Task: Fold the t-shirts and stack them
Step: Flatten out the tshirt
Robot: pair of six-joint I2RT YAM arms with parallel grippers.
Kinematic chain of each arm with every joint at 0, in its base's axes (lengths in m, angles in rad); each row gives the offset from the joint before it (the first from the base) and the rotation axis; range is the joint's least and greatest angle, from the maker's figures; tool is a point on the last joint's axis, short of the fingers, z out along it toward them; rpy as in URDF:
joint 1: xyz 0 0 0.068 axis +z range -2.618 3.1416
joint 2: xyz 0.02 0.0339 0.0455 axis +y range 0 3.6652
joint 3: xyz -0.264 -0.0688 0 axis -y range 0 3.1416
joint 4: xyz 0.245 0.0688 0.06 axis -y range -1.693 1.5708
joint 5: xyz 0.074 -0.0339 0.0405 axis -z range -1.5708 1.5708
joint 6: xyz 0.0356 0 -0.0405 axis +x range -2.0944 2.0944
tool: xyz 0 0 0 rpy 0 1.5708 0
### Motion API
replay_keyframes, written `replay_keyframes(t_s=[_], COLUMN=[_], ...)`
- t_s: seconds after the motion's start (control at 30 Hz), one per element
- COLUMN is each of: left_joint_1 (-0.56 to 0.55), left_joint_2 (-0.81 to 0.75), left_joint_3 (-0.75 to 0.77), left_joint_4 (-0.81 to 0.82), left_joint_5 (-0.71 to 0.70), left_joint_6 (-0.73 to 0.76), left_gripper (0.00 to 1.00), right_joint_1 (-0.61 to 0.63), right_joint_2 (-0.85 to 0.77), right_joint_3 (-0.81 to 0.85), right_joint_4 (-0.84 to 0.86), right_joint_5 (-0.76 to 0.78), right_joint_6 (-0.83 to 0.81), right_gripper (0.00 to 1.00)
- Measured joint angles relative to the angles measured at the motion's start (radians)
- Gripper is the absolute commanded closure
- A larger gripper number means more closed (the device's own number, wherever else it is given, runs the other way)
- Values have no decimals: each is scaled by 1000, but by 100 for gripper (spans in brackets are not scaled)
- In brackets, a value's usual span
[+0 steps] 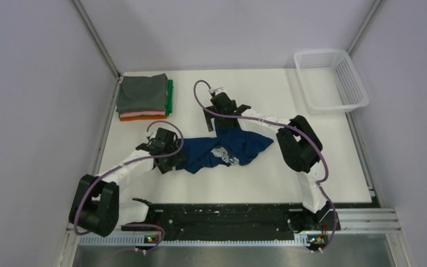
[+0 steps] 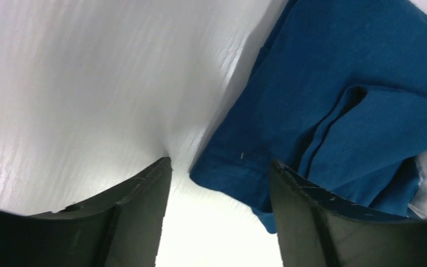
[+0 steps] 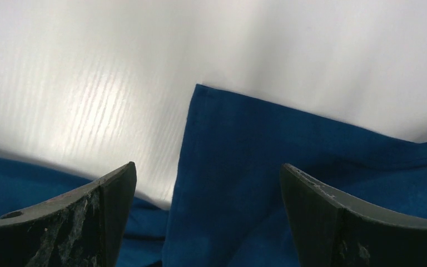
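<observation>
The right gripper lowers and moves slightly outward onto the corner of the t-shirt's far edge [image 3: 201, 95] next, since that corner still lies beyond its open fingertips.
A navy blue t-shirt [image 1: 228, 149] lies crumpled in the middle of the white table, a bit of its pale print [image 1: 222, 156] showing. My left gripper [image 1: 171, 160] is at its left end. In the left wrist view the left gripper [image 2: 221, 162] is open, with a corner of the t-shirt [image 2: 333, 72] lying between its fingers. My right gripper [image 1: 222, 125] is at the shirt's far edge. In the right wrist view the right gripper [image 3: 208, 166] is open wide over a straight edge of the t-shirt [image 3: 267, 150]. A stack of folded shirts [image 1: 142, 94], grey on top, sits at the back left.
A white mesh basket [image 1: 349, 83] stands at the back right corner. Green [image 1: 170, 95] and orange [image 1: 139, 117] edges show in the stack. Metal frame posts and grey walls bound the table.
</observation>
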Motion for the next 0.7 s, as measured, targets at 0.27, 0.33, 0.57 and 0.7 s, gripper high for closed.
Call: replay_keyframes(t_s=[0.27, 0.33, 0.57, 0.7], left_joint_1=[0, 0, 0, 0], left_joint_2=[193, 208, 208, 163], left_joint_3=[143, 153, 154, 151], left_joint_4=[-47, -47, -63, -90], left_joint_5=[45, 48, 54, 55], left_joint_6=[51, 59, 60, 61], left_gripper=[64, 76, 100, 100], right_joint_1=[0, 0, 0, 0], right_joint_2=[37, 37, 74, 120], right_joint_3=[22, 22, 50, 113], right_joint_4=[-40, -38, -41, -37], right_joint_5=[55, 67, 74, 74], right_joint_6=[-15, -22, -40, -40], right_gripper=[3, 3, 5, 7])
